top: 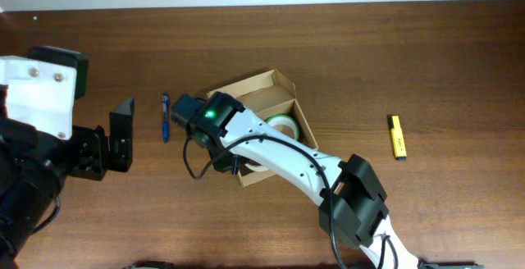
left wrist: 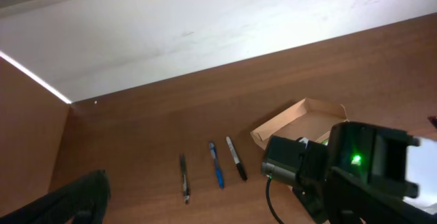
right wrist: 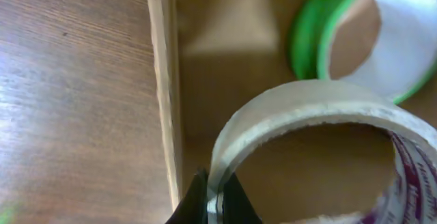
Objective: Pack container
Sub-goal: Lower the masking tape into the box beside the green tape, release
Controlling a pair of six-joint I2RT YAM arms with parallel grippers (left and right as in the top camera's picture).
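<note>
My right gripper goes down inside the box's side next and releases the masking tape roll there, since the box's bottom is bare beside the green tape roll.
The container is an open tan cardboard box at mid-table, also seen in the left wrist view. A green tape roll lies inside it. My right arm reaches over the box. In the right wrist view my right gripper is shut on the wall of a masking tape roll, held just inside the box's wall and beside the green roll. My left gripper stands open and empty left of the box. Both of its fingers show in its own view.
A blue pen lies between my left gripper and the box. The left wrist view shows it between a dark pen and a black marker. A yellow highlighter lies at the right.
</note>
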